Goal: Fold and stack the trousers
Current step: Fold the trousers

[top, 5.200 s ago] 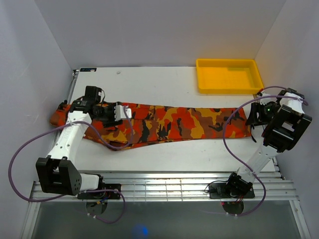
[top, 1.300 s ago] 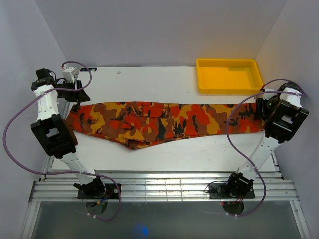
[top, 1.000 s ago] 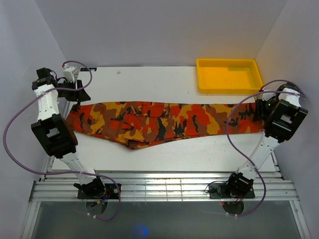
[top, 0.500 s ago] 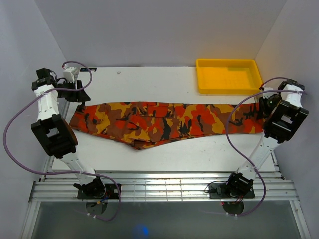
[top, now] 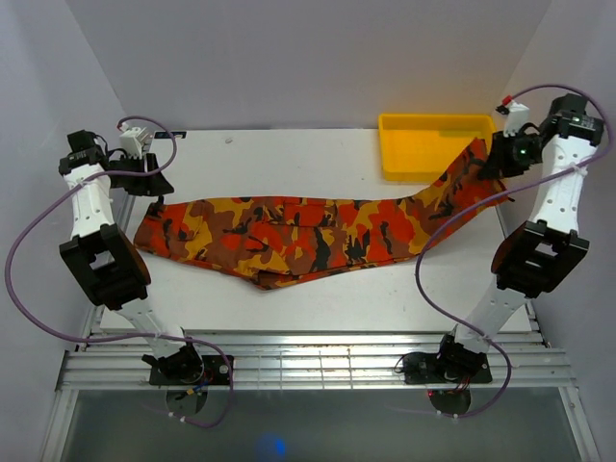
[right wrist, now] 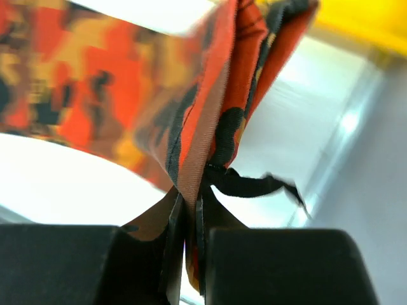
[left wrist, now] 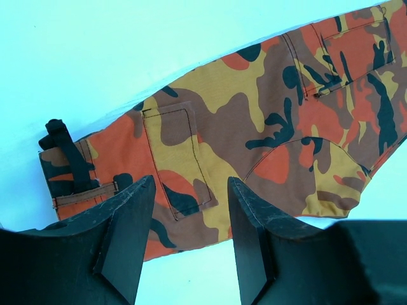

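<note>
My right gripper is holding the leg end and should next carry it to the left in the top view to the trousers' middle (top: 277, 229) below, then lower it and let it go.
The camouflage trousers (top: 289, 236) lie stretched across the white table, waist end at the left. My right gripper (top: 493, 161) is shut on the leg end and holds it lifted above the table's right side, in front of the yellow tray. In the right wrist view the cloth (right wrist: 210, 114) is pinched between the jaws of the right gripper (right wrist: 189, 210), a black strap dangling beside it. My left gripper (top: 160, 183) hangs open just above the far corner of the waist end, holding nothing. The left wrist view shows the back pocket (left wrist: 178, 159) beyond the spread fingers (left wrist: 127, 229).
A yellow tray (top: 423, 130) stands at the table's back right corner, partly behind the raised leg end. White walls close in on both sides and the back. A metal rail (top: 318, 366) runs along the near edge by the arm bases.
My right gripper closed on the leg end, then rose and swung back toward the tray, lifting that end off the table. The left arm moved toward the back left corner.
</note>
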Tool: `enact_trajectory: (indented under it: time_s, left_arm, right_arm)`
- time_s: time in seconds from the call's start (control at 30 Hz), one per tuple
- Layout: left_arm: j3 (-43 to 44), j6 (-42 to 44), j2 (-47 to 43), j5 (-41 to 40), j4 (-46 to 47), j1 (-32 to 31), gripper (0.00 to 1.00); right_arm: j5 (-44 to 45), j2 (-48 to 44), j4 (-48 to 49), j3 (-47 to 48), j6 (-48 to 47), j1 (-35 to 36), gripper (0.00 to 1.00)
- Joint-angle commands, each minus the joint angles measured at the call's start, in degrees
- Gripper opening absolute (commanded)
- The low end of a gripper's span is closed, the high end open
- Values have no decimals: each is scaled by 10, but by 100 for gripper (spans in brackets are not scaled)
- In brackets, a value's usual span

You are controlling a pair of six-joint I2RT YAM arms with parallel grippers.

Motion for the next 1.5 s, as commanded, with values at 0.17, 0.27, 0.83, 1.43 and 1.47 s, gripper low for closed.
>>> enact_trajectory:
  time_s: [0.17,0.27,0.83,1.43,1.47]
  left_arm:
    - [-21,-5,-50,6,-1,-2,61]
    - [-31,-4,-53,6,-2,-2,63]
    - [-67,-32,-83,7,-13,2,68]
    - [-103,-39,-83,11,12,2,68]
    - [-105,-39,-83,11,14,2,68]
  right_arm:
    - [-100,-37,32,-53,91,208,8]
    - [-152,-26,51,-51,114,249,8]
    - [-135,64,302,-92,385,445,8]
    - [48,71,494,-203,588,579,8]
    - [56,64,515,-211,594,585,8]
